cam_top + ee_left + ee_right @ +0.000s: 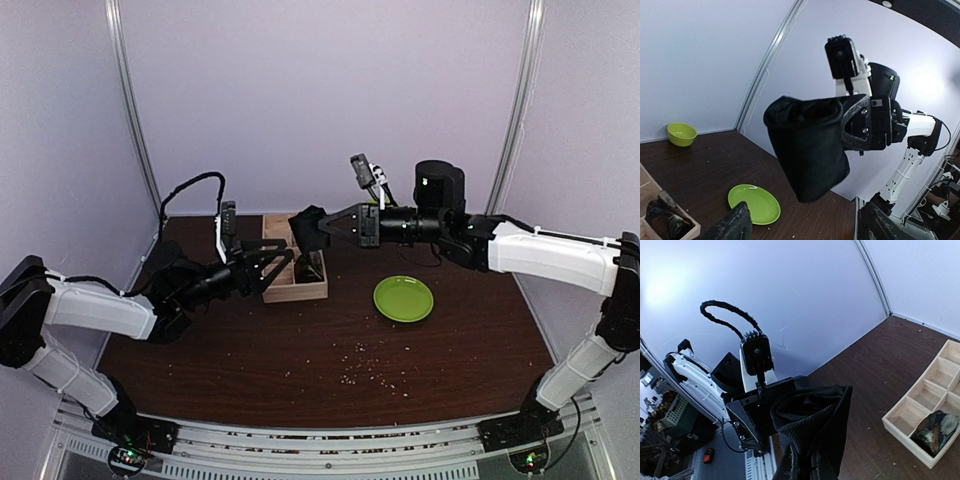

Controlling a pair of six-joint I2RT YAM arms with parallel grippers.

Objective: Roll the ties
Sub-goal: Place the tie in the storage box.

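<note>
I need to swing my right gripper over the empty section of the box beside the roll, below and to the left in the top view, then tilt downward, lower and release.
A black tie (308, 228), folded into a loose bundle, hangs in the air above the wooden box. My right gripper (325, 228) is shut on it. In the right wrist view the tie (815, 427) fills the space between my fingers (807, 467). In the left wrist view the tie (807, 145) hangs straight ahead, a little above and between my left fingers. My left gripper (283, 262) is open and empty just left of the tie; its fingertips (735, 222) show at the bottom edge.
A wooden compartment box (290, 290) stands on the table under the grippers, with a dark patterned roll (313, 265) in one cell (935, 427). A green plate (403, 298) lies to the right. A green bowl (681, 133) sits by the back wall.
</note>
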